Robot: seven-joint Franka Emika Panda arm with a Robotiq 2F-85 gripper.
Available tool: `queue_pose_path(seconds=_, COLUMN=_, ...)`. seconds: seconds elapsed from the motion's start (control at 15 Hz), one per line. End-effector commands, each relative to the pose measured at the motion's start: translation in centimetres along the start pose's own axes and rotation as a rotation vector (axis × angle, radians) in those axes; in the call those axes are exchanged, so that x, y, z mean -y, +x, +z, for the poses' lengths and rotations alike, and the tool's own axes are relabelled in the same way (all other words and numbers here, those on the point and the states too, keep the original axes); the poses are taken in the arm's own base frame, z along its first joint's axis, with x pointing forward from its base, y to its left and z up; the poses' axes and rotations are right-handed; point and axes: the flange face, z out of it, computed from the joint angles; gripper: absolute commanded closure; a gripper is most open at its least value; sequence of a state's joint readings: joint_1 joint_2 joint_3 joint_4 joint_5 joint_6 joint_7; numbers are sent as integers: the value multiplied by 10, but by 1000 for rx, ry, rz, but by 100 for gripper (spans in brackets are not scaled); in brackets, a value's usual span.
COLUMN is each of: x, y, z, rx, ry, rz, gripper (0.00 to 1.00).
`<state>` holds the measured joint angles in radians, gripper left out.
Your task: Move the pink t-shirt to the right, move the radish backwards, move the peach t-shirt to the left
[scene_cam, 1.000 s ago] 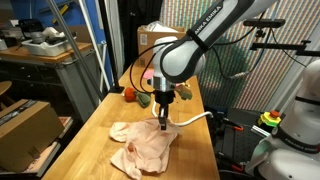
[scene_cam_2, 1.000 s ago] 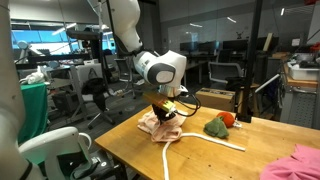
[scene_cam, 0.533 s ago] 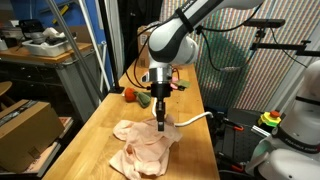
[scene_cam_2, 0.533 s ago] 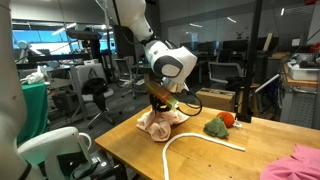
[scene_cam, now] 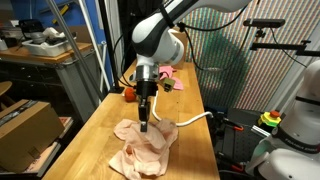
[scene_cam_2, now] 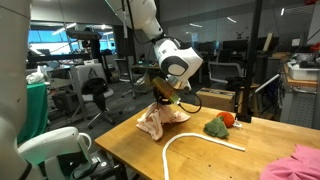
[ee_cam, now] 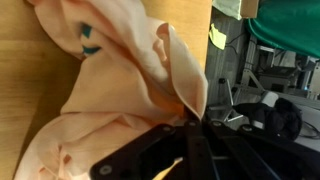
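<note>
The pinched fold should go outward over the bare wood by the cardboard box and be released there, since that wood lies outward of my gripper.
The peach t-shirt (scene_cam: pixel 140 148) lies crumpled on the wooden table; it also shows in an exterior view (scene_cam_2: pixel 158 120) and fills the wrist view (ee_cam: pixel 110 80). My gripper (scene_cam: pixel 146 124) is shut on a fold of the peach t-shirt and lifts that fold off the table; the jaws show pinching the cloth in the wrist view (ee_cam: pixel 185 118). The radish (scene_cam_2: pixel 221 123), red with green leaves, lies on the table, also seen in an exterior view (scene_cam: pixel 128 94). The pink t-shirt (scene_cam_2: pixel 298 163) lies at a table end, also visible behind the arm (scene_cam: pixel 165 80).
A white cable (scene_cam_2: pixel 195 140) curves across the table beside the peach shirt, also seen in an exterior view (scene_cam: pixel 192 120). A cardboard box (scene_cam: pixel 22 125) stands beside the table. Chairs and desks stand behind.
My gripper has moved across the table toward the radish side, dragging and lifting the pinched fold of the peach t-shirt with it.
</note>
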<state>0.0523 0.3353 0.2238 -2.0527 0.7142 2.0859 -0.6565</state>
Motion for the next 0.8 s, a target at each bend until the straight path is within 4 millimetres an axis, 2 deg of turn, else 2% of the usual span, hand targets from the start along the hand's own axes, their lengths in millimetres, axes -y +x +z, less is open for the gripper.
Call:
queue_pose_path(seconds=0.0, x=2, y=37, z=-6, rx=-63, ry=64, rz=57, gripper=96)
queue_pose_path(seconds=0.4, x=-1, y=75, z=-12, rx=-128, ry=176, rz=186, gripper=97)
queue_pose_path(seconds=0.73, x=21, y=97, z=-3, rx=-125, ry=262, rz=185, gripper=98)
